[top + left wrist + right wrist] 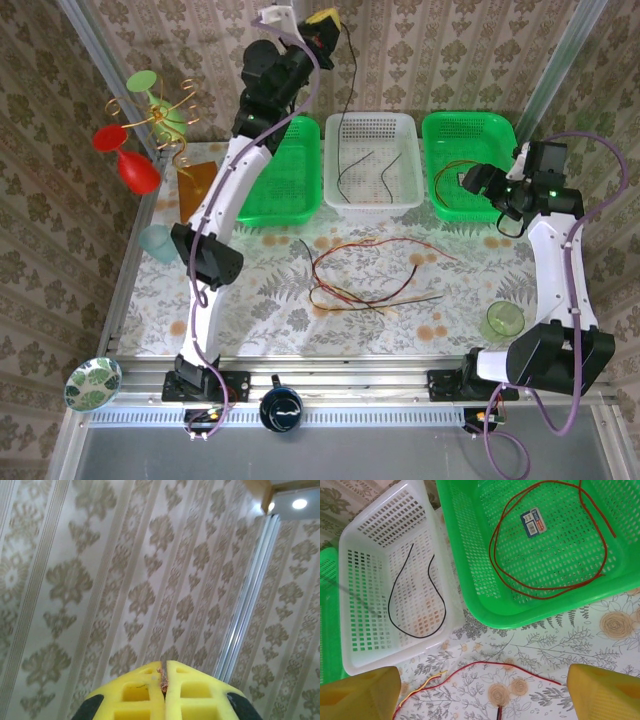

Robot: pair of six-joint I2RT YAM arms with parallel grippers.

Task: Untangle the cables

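The black cable already hangs at the basket's back side, so my left gripper will next tip downward and lower from there into the white basket (370,206) to let go of the cable's copper end.
A tangle of red, yellow-olive and black cables (360,288) lies on the floral table in front of the baskets. My left gripper (322,22) (164,666) is raised high against the back wall. It is shut on the frayed copper end (162,680) of a black cable (343,90) that hangs down into the white basket (370,206). Another black cable (417,637) lies in that basket. My right gripper (478,184) (482,676) hovers open over the near edge of the right green basket (470,580), which holds a red-orange cable (545,588). Below it a red cable (485,663) crosses the table.
A second green basket (285,190) stands left of the white one. A wire stand with red and green glasses (140,130) and a teal cup (155,240) are at the left. A green cup (502,320) sits front right; a bowl (93,383) and dark mug (281,405) rest on the front rail.
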